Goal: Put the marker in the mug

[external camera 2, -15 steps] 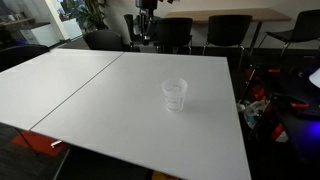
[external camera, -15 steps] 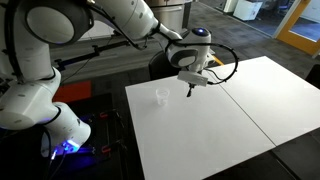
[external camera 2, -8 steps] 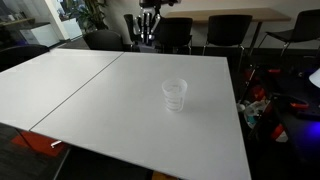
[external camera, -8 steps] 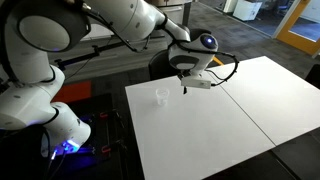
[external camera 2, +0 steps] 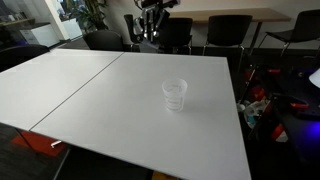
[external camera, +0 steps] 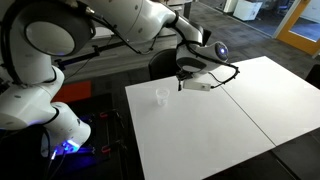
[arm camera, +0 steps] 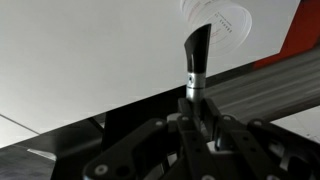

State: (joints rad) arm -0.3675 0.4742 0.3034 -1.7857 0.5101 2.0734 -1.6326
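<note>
My gripper tilts next, lowers across to the mug's opening [external camera 2: 175, 84] [arm camera: 224, 28] and releases. The clear mug stands upright, lower than the marker and apart from it.
My gripper [arm camera: 195, 105] is shut on the black marker [arm camera: 197, 55], which sticks out from the jaws with its tip toward the clear mug [arm camera: 220, 22] at the top of the wrist view. In both exterior views the gripper [external camera: 184, 82] [external camera 2: 151, 22] hangs above the far edge of the white table [external camera: 220, 120], holding the marker upright. The clear mug [external camera: 160, 96] [external camera 2: 175, 95] stands upright on the table, apart from the gripper and empty as far as I can tell.
The white table [external camera 2: 100, 90] has a seam running across it. Black office chairs [external camera 2: 230, 35] stand beyond its far edge. The robot base [external camera: 35, 100] with a blue light sits beside the table, with red items on the floor [external camera 2: 262, 105].
The gripper with the marker has moved toward the mug over the last second. The mug has not moved.
</note>
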